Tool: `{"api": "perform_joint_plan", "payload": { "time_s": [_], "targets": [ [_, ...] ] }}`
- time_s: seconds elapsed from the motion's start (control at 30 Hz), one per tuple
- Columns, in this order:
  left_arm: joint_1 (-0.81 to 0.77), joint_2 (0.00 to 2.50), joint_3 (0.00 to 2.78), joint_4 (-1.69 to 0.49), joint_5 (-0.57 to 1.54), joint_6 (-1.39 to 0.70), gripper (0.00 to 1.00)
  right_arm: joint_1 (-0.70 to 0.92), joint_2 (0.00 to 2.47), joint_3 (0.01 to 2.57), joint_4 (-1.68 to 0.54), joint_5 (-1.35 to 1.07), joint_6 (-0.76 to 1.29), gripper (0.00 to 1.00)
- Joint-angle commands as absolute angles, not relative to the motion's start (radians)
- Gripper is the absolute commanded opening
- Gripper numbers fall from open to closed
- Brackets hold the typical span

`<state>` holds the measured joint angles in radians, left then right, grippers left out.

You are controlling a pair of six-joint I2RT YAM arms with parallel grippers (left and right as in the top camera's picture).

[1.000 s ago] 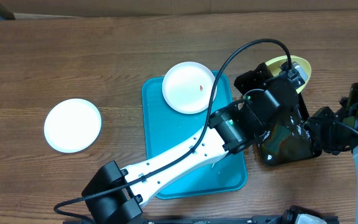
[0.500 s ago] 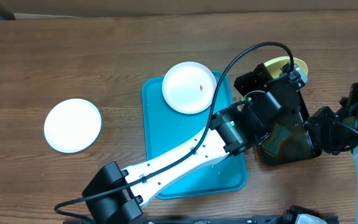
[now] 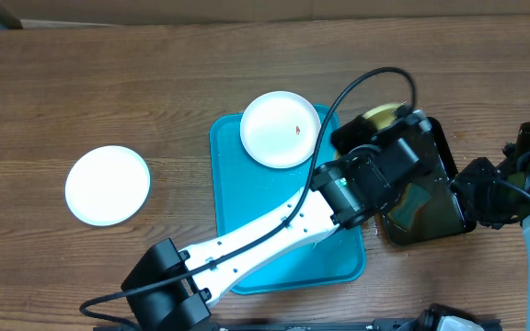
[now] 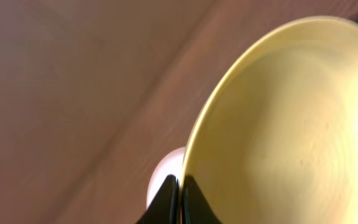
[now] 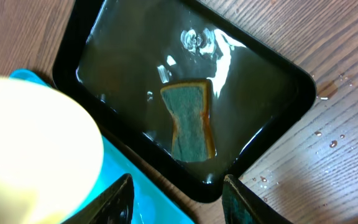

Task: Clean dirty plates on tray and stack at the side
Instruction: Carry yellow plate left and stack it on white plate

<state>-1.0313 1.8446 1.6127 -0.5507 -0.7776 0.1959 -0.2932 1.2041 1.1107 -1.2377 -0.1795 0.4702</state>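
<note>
My left gripper swings past the turquoise tray next, down to release the plate, since the table's white plate lies below, to its left in the overhead view.
My left gripper [image 4: 180, 194] is shut on the rim of the pale yellow-green plate [image 4: 284, 124] and holds it tilted on edge above the far end of the black tray; in the overhead view only a sliver of that plate [image 3: 382, 113] shows past the left gripper [image 3: 389, 133]. A white plate [image 3: 281, 129] with a red speck lies on the far end of the turquoise tray [image 3: 274, 239]. Another white plate [image 3: 108, 185] lies on the table at the left. My right gripper [image 5: 179, 202] is open and empty, low over the near corner of the black tray; it also shows in the overhead view [image 3: 472, 195].
The black tray [image 5: 104, 93] holds dark water and a green-and-yellow sponge [image 5: 189, 121]; in the overhead view the black tray [image 3: 440, 216] stands right of the turquoise tray. Water drops lie on the wood [image 5: 328, 140] beside it. My left arm [image 3: 274, 230] crosses over the turquoise tray.
My left gripper has carried the yellow-green plate to the left, toward the turquoise tray, and tilted it more on edge. The right arm has not moved.
</note>
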Motion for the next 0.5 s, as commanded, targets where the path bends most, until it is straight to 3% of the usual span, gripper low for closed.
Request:
{"api": "perform_joint_plan", "payload": {
  "time_s": [0.0, 0.2, 0.47],
  "targets": [
    [-0.959, 1.79, 1.625, -0.706, -0.79, -0.17, 0.04, -0.297, 1.198, 1.126, -1.232, -0.181, 0.462, 0.48],
    [-0.656, 1.656, 1.624, -1.074, -0.511, -0.473, 0.04, -0.297, 1.198, 1.126, -1.232, -0.181, 0.462, 0.48],
    [-0.047, 1.622, 1.595, -1.269, -0.225, -0.492, 0.04, -0.297, 1.198, 1.126, -1.236, -0.181, 0.44, 0.48]
  ]
}}
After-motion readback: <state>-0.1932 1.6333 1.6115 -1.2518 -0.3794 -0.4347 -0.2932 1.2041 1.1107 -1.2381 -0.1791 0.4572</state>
